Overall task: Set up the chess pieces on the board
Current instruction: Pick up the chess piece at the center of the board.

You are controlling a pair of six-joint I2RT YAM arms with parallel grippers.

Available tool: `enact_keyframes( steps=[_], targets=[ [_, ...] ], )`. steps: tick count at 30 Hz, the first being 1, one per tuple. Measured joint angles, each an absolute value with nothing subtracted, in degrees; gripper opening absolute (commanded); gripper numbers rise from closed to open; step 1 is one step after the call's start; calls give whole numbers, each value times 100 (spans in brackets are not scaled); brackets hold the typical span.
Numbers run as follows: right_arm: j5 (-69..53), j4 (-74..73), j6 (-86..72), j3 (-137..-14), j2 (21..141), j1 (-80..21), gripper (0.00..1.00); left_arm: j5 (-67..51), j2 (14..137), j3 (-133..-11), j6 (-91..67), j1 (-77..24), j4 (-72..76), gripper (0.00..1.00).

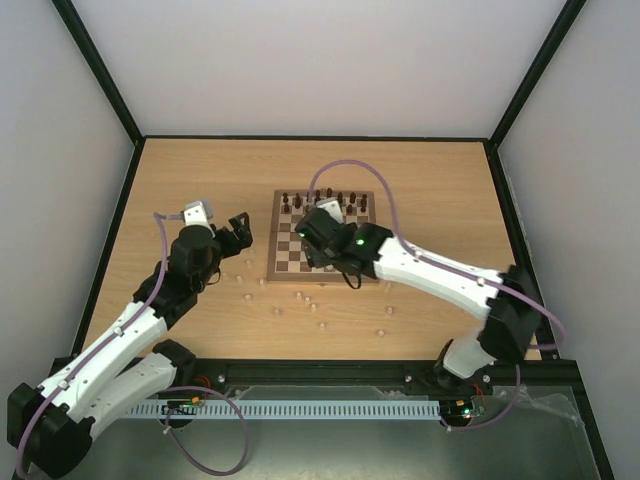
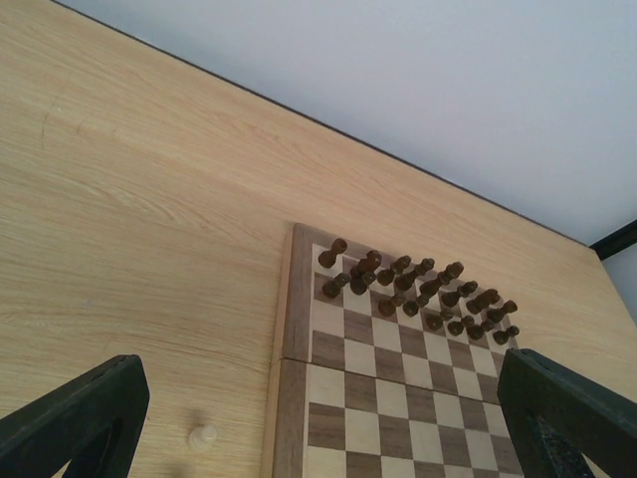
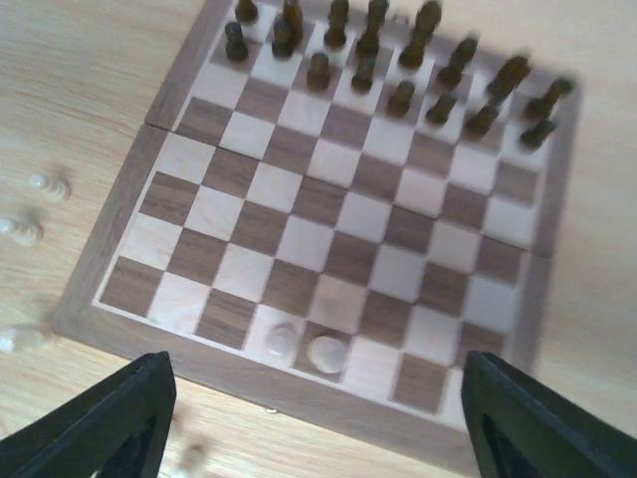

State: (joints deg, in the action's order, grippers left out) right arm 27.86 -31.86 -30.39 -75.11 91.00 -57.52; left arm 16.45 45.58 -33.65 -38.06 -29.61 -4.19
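I should move my left gripper back and down next, to where open table surrounds a lone pale piece [image 1: 278,311], which stands off the board's near corner.
The board [image 1: 285,262] lies at the table's middle, with dark brown pieces [image 1: 330,202] filling its two far rows. Two pale pieces [image 3: 282,340] [image 3: 326,352] stand side by side on the board's near row, seen in the right wrist view. Several more pale pieces [image 1: 299,296] lie scattered on the table in front of the board. My right gripper [image 1: 318,232] hovers over the board [image 3: 328,199], open and empty, above those two pieces. My left gripper [image 1: 238,228] is open and empty just left of the board [image 2: 398,398]. One pale piece [image 2: 203,436] stands below it on the table.
Pale pieces [image 3: 48,185] [image 3: 20,230] stand on the table by the board's left edge. Others lie further right [image 1: 380,332]. A black frame borders the wooden table [image 1: 180,180], with white walls behind. The right arm's purple cable [image 1: 350,165] arcs over the board's far side.
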Motion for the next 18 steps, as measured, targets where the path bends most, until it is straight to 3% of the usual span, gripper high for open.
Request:
enact_keyframes(
  steps=[6,13,18],
  targets=[
    [3079,-2875,-3017,-6742,7942,-5642,99,1483,4958,-3367,-3736,-2961,-384,99],
    [3041,-2473,-3017,-5883,7647,-5312,99,1048,5544,-3817,-3607,-3024,-744,99],
    [2965,-2250,-3022,-5564,7236,-5009,99,967,5365,-4324,-3699,-3758,-1232,99]
  ],
)
